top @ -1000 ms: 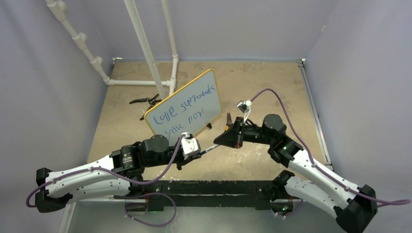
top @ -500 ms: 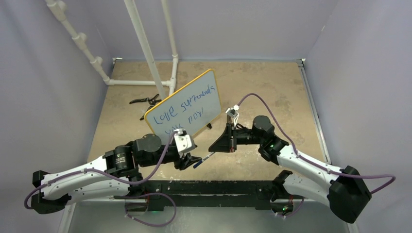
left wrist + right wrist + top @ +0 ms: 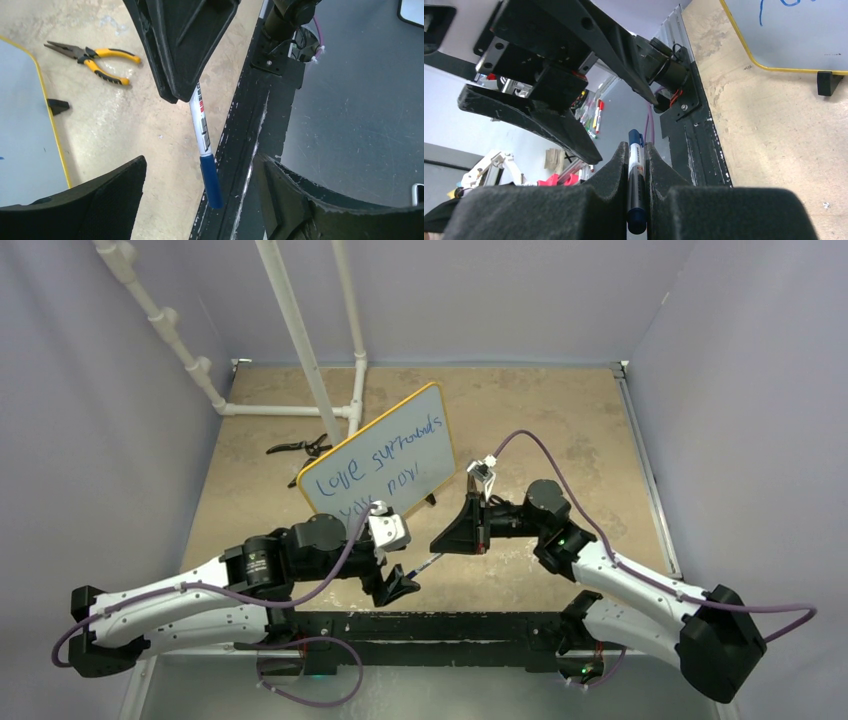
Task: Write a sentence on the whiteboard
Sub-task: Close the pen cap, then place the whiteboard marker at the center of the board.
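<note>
The bare tan table near the yellow-handled pliers is below my right gripper, so I will lower the white marker (image 3: 428, 562) and let go of it there.
The whiteboard (image 3: 428, 412), yellow-framed, leans upright mid-table with the blue sentence (image 3: 375, 462) in two lines across it. My right gripper (image 3: 636, 147) is shut on a white marker (image 3: 635, 175) whose blue cap (image 3: 212, 180) points toward the near edge. In the top view the marker (image 3: 428, 562) sticks out of the right gripper (image 3: 455, 535) toward the left gripper (image 3: 395, 585). My left gripper (image 3: 200, 160) is open, its fingers either side of the capped end without touching it. A corner of the whiteboard (image 3: 20, 125) shows in the left wrist view.
Yellow-handled pliers (image 3: 92, 60) lie on the tan table beside the board's black foot (image 3: 58, 106). Dark pliers (image 3: 300, 448) lie left of the board. White pipes (image 3: 300, 350) stand at the back left. A black rail (image 3: 450, 625) runs along the near edge.
The left gripper went from shut to open, let go of the marker's capped end and drew back toward the near edge. The right gripper keeps the marker and shifted slightly left.
</note>
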Motion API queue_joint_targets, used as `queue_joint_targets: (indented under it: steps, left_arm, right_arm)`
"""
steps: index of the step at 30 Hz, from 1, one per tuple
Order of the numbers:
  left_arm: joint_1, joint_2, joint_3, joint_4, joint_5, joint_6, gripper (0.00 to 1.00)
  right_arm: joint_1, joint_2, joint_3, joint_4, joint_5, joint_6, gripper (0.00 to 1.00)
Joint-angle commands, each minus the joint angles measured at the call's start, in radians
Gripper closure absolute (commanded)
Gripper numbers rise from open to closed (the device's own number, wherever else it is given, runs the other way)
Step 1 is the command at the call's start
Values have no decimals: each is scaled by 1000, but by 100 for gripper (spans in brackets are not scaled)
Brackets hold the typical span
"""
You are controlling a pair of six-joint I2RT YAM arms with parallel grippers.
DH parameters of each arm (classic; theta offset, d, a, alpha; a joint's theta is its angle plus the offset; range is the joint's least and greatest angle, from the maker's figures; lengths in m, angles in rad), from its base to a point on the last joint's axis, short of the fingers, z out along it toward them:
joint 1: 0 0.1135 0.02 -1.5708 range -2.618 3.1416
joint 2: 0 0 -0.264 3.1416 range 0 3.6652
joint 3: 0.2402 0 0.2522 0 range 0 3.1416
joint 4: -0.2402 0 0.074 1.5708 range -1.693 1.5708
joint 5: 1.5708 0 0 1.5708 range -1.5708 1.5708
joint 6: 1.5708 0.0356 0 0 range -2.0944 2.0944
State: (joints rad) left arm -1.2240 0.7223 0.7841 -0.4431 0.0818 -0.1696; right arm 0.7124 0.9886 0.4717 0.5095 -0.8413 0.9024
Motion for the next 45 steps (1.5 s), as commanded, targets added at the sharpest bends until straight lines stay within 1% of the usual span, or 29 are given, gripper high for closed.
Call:
queue_joint_targets:
  steps: [1,9,11,14,17,19,21,22,23,26,32,35,39,45]
  left_arm:
    - [1,39,38,-28,-13,-47,22]
    - [1,95,40,-33,3,-45,23]
    - [1,97,40,-34,1,-44,26]
    - [1,96,41,-36,0,-45,35]
    - [1,93,41,-34,6,-46,49]
    - [1,92,40,-31,23,-41,64]
    - [1,95,37,-25,54,-29,82]
    - [1,96,34,-20,69,-21,93]
    - [1,97,31,-13,77,-17,100]
    - [1,89,21,18,58,-4,100]
    - [1,48,-31,151,27,-5,100]
    - [1,56,-34,176,21,9,100]
    - [1,63,-36,203,-1,28,100]
    - [1,38,-38,227,-52,50,100]
  right_arm:
    - [-4,-27,55,-12,-24,-28,100]
    - [-5,-57,94,-71,-17,-60,100]
    - [-5,-60,98,-81,-15,-67,100]
    - [-5,-65,102,-98,-11,-77,100]
    - [-7,-67,101,-108,-9,-84,100]
    - [-8,-68,102,-112,-8,-86,100]
    - [-8,-68,102,-112,-6,-88,100]
    - [-8,-68,103,-111,-5,-88,100]
    - [-9,-67,102,-111,-5,-89,100]
    - [-8,-56,104,-106,0,-101,100]
    - [8,-12,89,-104,10,-112,100]
    - [50,12,86,-103,31,-120,100]
    - [139,62,95,-111,82,-143,100]
    - [178,120,58,-28,70,-101,100]
